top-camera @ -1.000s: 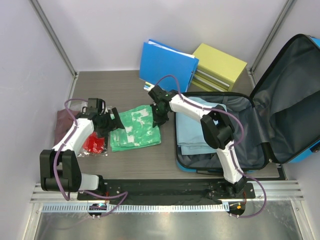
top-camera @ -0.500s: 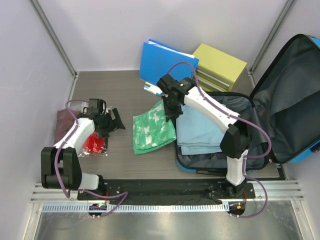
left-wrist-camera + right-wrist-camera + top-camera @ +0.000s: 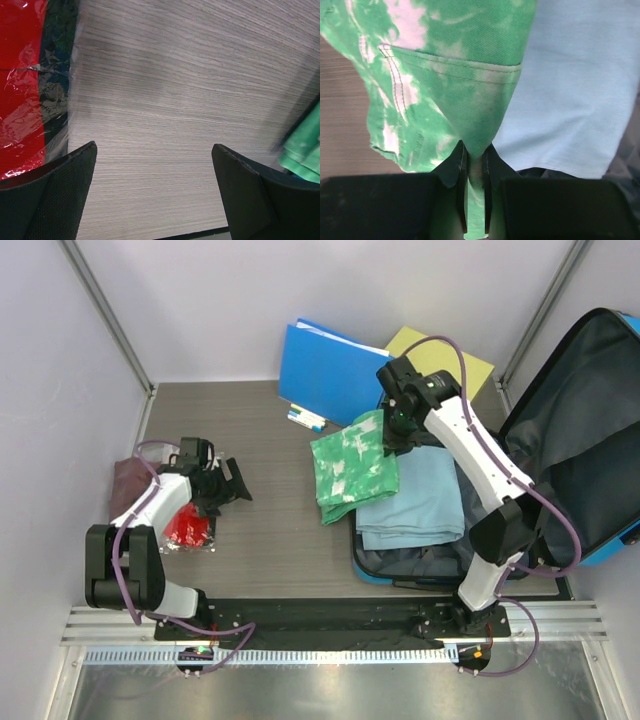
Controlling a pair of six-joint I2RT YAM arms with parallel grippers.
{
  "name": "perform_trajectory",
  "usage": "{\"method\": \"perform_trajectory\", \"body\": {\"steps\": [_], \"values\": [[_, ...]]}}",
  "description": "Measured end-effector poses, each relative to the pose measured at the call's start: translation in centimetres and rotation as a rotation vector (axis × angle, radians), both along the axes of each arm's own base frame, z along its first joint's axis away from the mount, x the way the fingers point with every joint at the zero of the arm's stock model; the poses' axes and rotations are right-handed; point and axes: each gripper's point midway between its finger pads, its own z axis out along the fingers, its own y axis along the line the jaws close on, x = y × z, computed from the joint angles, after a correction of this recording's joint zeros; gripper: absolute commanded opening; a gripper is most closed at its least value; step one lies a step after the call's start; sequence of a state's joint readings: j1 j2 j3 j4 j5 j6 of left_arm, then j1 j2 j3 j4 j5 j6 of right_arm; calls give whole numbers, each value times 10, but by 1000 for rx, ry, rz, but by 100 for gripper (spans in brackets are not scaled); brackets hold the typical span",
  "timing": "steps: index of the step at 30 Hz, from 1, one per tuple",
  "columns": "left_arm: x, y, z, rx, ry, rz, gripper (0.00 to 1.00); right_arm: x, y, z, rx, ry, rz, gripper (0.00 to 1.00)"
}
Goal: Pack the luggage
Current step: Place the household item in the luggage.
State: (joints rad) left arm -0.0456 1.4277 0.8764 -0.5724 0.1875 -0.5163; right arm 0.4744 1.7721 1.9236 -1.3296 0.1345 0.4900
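Observation:
Next, my right gripper moves toward the raised lid, then down onto the light-blue garment. There it releases the patterned cloth, which hangs past the luggage's edge.
The blue luggage lies open at the right, its dark lined lid raised, with a folded light-blue garment in its base. My right gripper is shut on a green-and-white patterned cloth and holds it in the air over the suitcase's left edge. In the right wrist view the cloth hangs from the shut jaws above the light-blue garment. My left gripper is open and empty low over the table, also in the left wrist view, beside a red plastic packet.
A flat blue folder and a yellow-green drawer box stand at the back. A small white-blue item lies by the folder. A maroon cloth lies at the left wall. The red packet fills the left wrist view's left side.
My right gripper lifted the green cloth off the table and carried it right and back, to the suitcase's left edge. My left gripper stays open by the red packet.

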Motion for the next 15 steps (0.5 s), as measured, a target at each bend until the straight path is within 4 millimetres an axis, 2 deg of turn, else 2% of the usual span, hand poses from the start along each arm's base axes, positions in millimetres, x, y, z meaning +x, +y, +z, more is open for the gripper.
{"method": "perform_trajectory", "body": {"steps": [5, 15], "values": [[0, 0, -2, -1, 8, 0, 96, -6, -33, -4, -35, 6, -30, 1], [2, -1, -3, -7, 7, -4, 96, -27, -96, -41, -154, 103, -78, 1]]}}
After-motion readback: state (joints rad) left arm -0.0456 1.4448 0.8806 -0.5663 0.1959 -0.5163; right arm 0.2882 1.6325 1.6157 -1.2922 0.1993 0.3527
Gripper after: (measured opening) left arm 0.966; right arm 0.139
